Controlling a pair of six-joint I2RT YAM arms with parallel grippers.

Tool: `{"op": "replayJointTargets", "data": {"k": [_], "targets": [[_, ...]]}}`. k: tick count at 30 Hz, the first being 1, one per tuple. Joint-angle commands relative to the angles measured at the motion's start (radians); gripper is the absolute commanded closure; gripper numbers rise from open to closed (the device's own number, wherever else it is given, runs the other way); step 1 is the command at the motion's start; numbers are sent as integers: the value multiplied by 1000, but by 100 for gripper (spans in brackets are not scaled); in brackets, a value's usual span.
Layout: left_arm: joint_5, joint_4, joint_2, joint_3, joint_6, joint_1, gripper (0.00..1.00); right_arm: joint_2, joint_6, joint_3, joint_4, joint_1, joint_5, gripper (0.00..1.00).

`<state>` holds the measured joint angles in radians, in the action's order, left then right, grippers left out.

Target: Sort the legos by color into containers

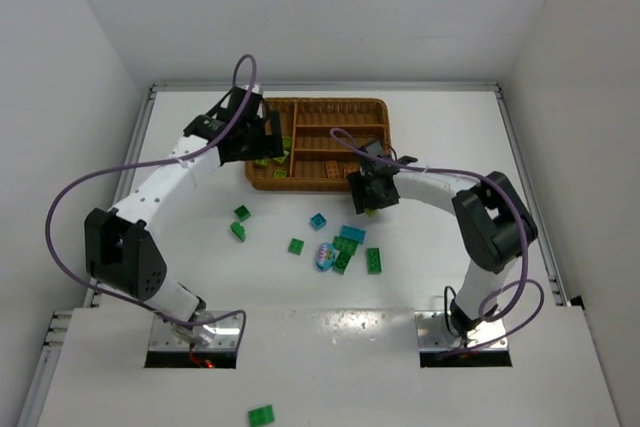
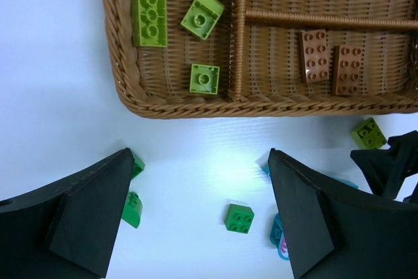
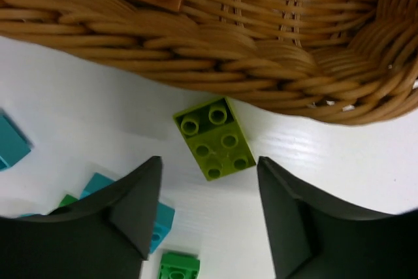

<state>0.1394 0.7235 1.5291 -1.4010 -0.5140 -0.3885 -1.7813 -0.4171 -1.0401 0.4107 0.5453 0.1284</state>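
The rounded dark green brick is below my left gripper, toward my base, so my left gripper needs to move back off the tray [image 1: 312, 185] next and come down onto the brick.
The brown wicker tray [image 1: 312, 185] sits at the back of the table. In the left wrist view its narrow side section [image 2: 173, 89] holds several lime bricks [image 2: 149, 12], and a long section holds two orange-brown bricks [image 2: 315, 55]. My left gripper [image 1: 258, 147] hangs open and empty over the tray's near left corner [image 2: 199, 161]. My right gripper [image 1: 370, 193] is open and empty [image 3: 209, 169], low over a lime brick [image 3: 214, 138] lying on the table just outside the tray's front wall [image 3: 196, 44]. That brick also shows in the left wrist view [image 2: 368, 133].
Loose bricks lie on the table in front of the tray: dark green ones [image 1: 242, 213] [image 1: 296, 245] [image 1: 373, 260], teal ones [image 1: 318, 220] [image 1: 352, 234], and a pink-and-blue piece [image 1: 324, 255]. One green brick [image 1: 261, 414] lies on the near bench between the arm bases.
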Motion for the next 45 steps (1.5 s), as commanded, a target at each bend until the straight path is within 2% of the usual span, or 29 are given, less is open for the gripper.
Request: {"op": "replayJointTargets", "data": {"k": [1,9,13,16,17,22,27,29,35,38,39,42,45], "targets": [[5,-19,-47,19,-6,25,9,-15,18,-9,-79,4,4,41],[-15,-19,-57,19,12,53,11,-56,18,14,-139,4,-6,52],[-37,-19,-78,19,12,82,11,-56,18,14,-148,4,16,55],[-46,-10,-78,19,22,94,11,-32,18,14,-138,27,29,79],[-55,-10,-78,28,22,106,11,9,18,24,-138,37,39,81],[-44,-10,-89,68,-1,152,11,161,-9,14,-55,125,70,81],[14,-10,-89,123,-57,203,11,206,-51,-89,2,194,79,81],[37,-10,-101,139,-86,229,11,168,-60,-193,19,205,68,81],[68,1,-168,232,-126,272,9,-131,-42,-588,77,214,59,78],[58,10,-181,287,-136,283,9,-307,-22,-818,118,214,37,78],[58,10,-190,304,-136,283,9,-350,-22,-941,147,214,25,78],[36,10,-199,378,-161,283,9,-495,-20,-1127,169,214,11,76],[-24,-16,-208,453,-195,283,9,-595,-29,-1233,154,205,-19,70]]}}
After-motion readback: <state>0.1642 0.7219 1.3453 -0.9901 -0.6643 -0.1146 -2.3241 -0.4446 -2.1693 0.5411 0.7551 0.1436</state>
